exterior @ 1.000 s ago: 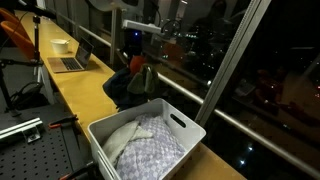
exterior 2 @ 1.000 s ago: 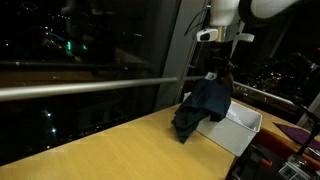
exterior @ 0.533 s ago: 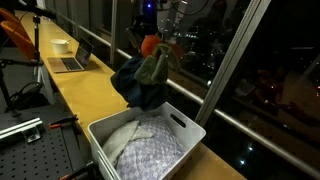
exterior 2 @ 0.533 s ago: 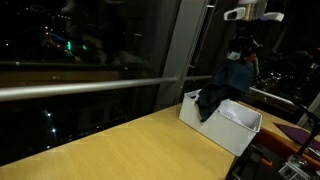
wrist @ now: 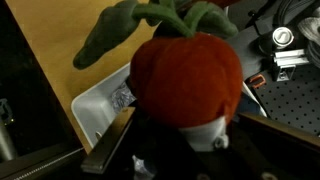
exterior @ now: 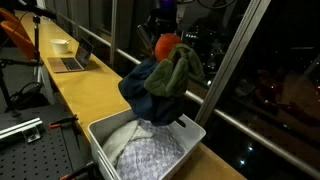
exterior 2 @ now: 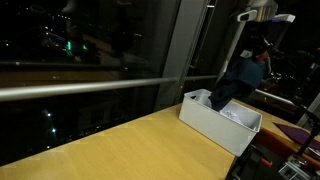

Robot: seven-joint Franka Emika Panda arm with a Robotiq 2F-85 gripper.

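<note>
The white plastic basket is below my gripper, so my gripper will stay where it is above the basket and open its fingers to let go of the bundle (exterior 2: pixel 238 86).
My gripper (exterior: pixel 163 28) is shut on a bundle of clothes (exterior: pixel 158 88): a dark blue garment with an orange, green-leaved soft piece (exterior: pixel 166 46) at the top. The bundle hangs clear of the wooden counter, over the far edge of a white plastic basket (exterior: pixel 192 127) that holds pale laundry (exterior: pixel 150 150). In an exterior view the bundle (exterior 2: pixel 238 86) dangles under the gripper (exterior 2: pixel 262 45) above the basket (exterior 2: pixel 208 122). In the wrist view the orange piece (wrist: pixel 186 66) fills the frame above the fingers; the basket (wrist: pixel 98 106) shows to the left of it, partly behind it.
A laptop (exterior: pixel 70 60) and a small white bowl (exterior: pixel 60 45) sit farther along the counter. A metal window post (exterior: pixel 226 60) rises just beside the bundle. A perforated metal bench (exterior: pixel 30 150) lies by the basket. A rail (exterior 2: pixel 90 88) runs along the dark window.
The gripper has risen and carried the bundle off the counter to a place over the basket's edge. The cloth now hangs free instead of resting on the wood.
</note>
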